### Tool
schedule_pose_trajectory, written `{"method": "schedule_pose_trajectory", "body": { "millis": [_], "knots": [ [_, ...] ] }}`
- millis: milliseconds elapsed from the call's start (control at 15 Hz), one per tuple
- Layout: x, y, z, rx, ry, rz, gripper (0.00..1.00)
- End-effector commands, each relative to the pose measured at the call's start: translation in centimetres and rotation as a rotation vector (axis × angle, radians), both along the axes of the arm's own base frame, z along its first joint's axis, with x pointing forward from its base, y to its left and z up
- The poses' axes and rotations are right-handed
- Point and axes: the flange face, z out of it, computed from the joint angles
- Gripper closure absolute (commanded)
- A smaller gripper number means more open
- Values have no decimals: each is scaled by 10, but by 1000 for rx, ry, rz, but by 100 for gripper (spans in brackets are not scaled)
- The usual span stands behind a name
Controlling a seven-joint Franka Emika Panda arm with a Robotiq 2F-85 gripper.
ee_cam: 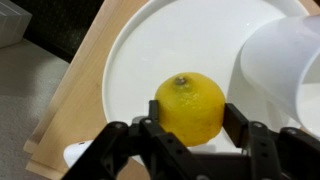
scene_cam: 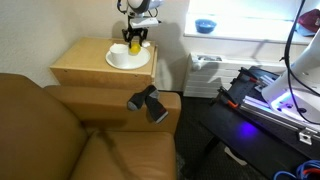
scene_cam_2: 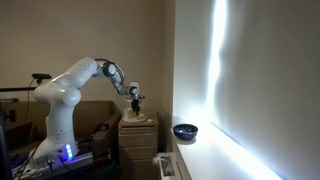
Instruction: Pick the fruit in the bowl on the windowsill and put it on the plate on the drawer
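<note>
I need to lower my gripper a little next toward the open part of the white plate beside the cup and let go of the fruit. It already hangs inside the plate's rim.
The yellow fruit [ee_cam: 190, 107] sits between my gripper's [ee_cam: 193, 112] two black fingers, which press on its sides. It is held low over the inside of the white plate [ee_cam: 150, 50]. In an exterior view the gripper [scene_cam: 136, 40] holds the fruit [scene_cam: 135, 46] just above the plate [scene_cam: 113, 59] on the tan wooden drawer [scene_cam: 75, 66]. The blue bowl [scene_cam: 205, 26] stands empty on the bright windowsill [scene_cam: 245, 33], away from the gripper. In both exterior views the bowl [scene_cam_2: 185, 131] is far from the gripper [scene_cam_2: 135, 99].
A brown leather sofa [scene_cam: 55, 130] stands in front of the drawer, with a black object [scene_cam: 148, 103] on its arm. Dark equipment with a purple light [scene_cam: 270, 98] lies below the windowsill. A blurred white shape [ee_cam: 285, 60] fills the wrist view's right side.
</note>
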Motion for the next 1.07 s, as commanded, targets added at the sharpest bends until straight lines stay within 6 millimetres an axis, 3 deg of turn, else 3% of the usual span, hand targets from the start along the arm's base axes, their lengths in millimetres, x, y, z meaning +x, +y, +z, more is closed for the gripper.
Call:
{"method": "schedule_pose_trajectory", "body": {
  "millis": [0, 400, 467, 667, 1000],
  "knots": [
    [11, 6, -13, -31, -29, -7, 59],
    [18, 11, -27, -31, -31, -11, 59],
    [19, 11, -26, -20, -30, -13, 9],
    [19, 7, -16, 41, -10, -26, 1],
    [10, -8, 40, 101, -38, -64, 0]
  ]
}}
